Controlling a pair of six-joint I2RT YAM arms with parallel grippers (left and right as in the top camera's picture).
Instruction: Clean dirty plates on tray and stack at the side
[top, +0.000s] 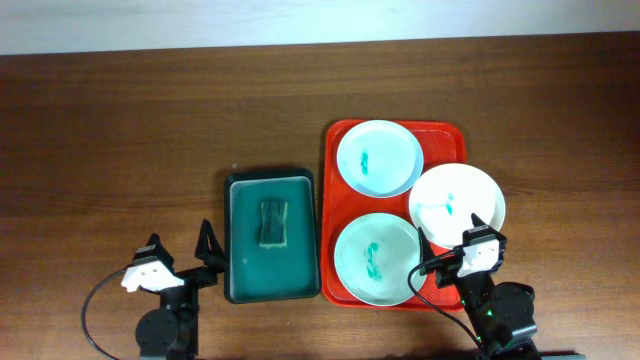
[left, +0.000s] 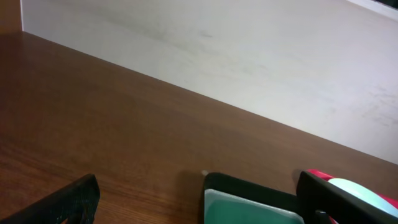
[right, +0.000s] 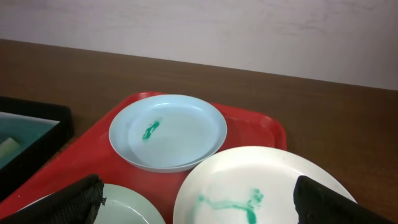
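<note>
I should next tip my right gripper downward and then lower it onto the smeared near plate's rim on the side by the white plate, since that rim is close by.
The red tray (top: 441, 136) holds three plates, each with teal-green smears. One plate (top: 379, 158) is at the far end, one (top: 374, 259) is at the near end, and a white one (top: 457, 203) overhangs the tray's right rim. My right gripper (top: 450, 235) is open and empty, well above the near edge of the white plate (right: 267, 180). The far plate (right: 168, 134) and the near plate (right: 127, 208) also show in the right wrist view. My left gripper (top: 180, 246) is open and empty over the table, left of the dark tray.
A dark teal-green tray (top: 240, 270) with a sponge (top: 272, 222) lies just left of the red tray. Its corner (left: 249, 190) shows in the left wrist view. Bare brown table lies to the left, behind and to the right. A pale wall stands beyond the far edge.
</note>
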